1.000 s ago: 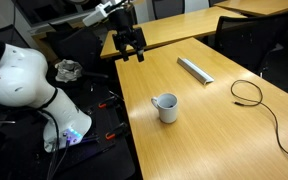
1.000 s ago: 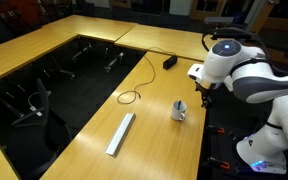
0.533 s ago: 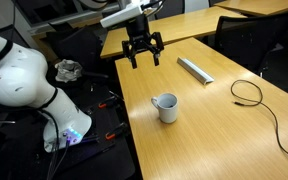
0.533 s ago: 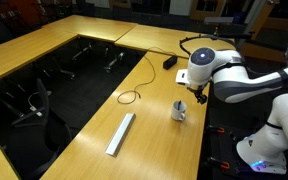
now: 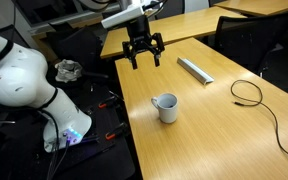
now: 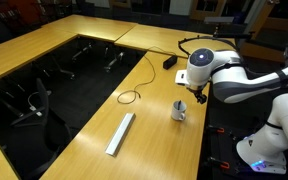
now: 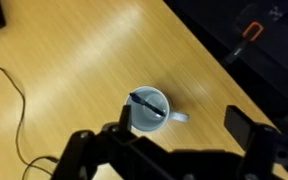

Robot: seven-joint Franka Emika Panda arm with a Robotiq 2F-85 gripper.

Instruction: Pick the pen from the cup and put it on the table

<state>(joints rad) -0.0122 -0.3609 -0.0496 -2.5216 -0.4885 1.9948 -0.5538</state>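
Next, my gripper goes down and outward onto the pen's end that clears the cup's rim [image 7: 136, 99], since the pen slants in the cup below and outward of it.
The cup [image 5: 166, 106] is a small white mug standing upright on the light-wood table [image 5: 224, 125]; it also shows in the other exterior view [image 6: 180, 111] and in the wrist view [image 7: 149, 111]. The pen [image 7: 148, 105] is a slim dark stick lying slanted inside the cup, clear in the wrist view and also in the other exterior view, where it sticks up out of the cup. My gripper [image 5: 143, 58] hangs open and empty well above the table, higher than the cup and off to its side. In the wrist view its two dark fingers [image 7: 181, 122] straddle the cup from above.
A flat grey bar [image 5: 195, 70] lies on the table beyond the cup, also in the other exterior view [image 6: 120, 133]. A looped black cable [image 5: 248, 93] runs along the far side. The table edge and a dark gap with equipment lie near the robot base [image 5: 29, 90].
One second ago the gripper was further back near the table's corner; it swung over toward the cup. In the last half second nothing visibly moved.
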